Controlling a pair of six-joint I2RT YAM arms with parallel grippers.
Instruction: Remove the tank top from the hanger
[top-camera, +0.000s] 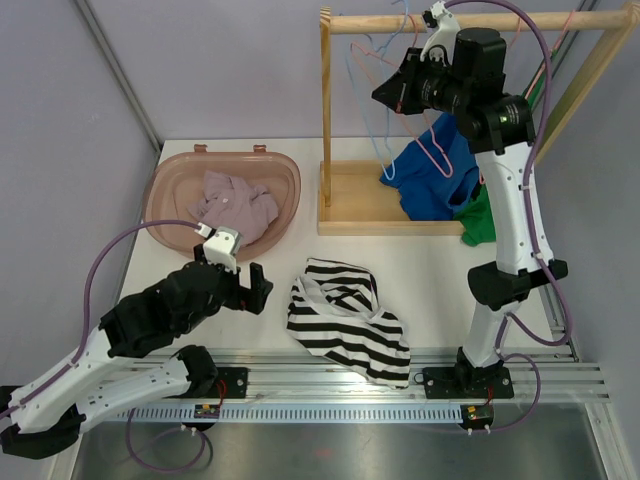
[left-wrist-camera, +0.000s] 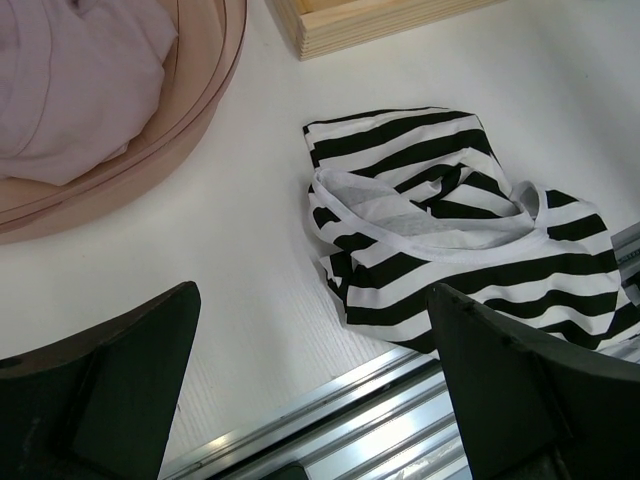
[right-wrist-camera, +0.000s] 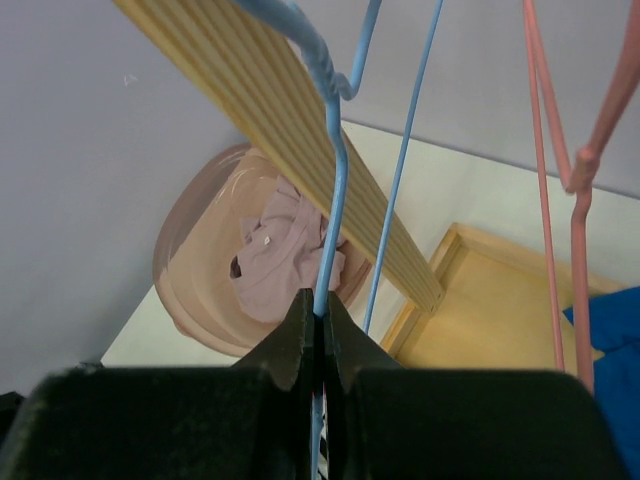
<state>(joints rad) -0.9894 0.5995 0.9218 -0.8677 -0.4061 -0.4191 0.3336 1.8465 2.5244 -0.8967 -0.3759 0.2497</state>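
Note:
My right gripper lowers the empty blue hanger onto the wooden bar (top-camera: 387, 24) next and then opens.
The black-and-white striped tank top (top-camera: 345, 320) lies crumpled on the white table, off any hanger; it also shows in the left wrist view (left-wrist-camera: 440, 220). My right gripper (top-camera: 388, 95) is raised at the wooden rail (top-camera: 500, 20) and is shut on the thin wire of a bare light-blue hanger (right-wrist-camera: 335, 150), whose hook sits over the rail (right-wrist-camera: 270, 90). In the right wrist view the right gripper (right-wrist-camera: 320, 305) pinches that wire. My left gripper (top-camera: 240, 288) is open and empty, low over the table left of the tank top (left-wrist-camera: 312, 295).
A pink basin (top-camera: 170, 190) holding a lilac shirt (top-camera: 235, 200) stands at the back left. The wooden rack's rail (top-camera: 350, 200) holds blue (top-camera: 430, 170) and green (top-camera: 480, 220) garments on hangers. A pink hanger (right-wrist-camera: 580, 180) hangs beside the blue one. A metal rail (left-wrist-camera: 380, 420) runs along the near edge.

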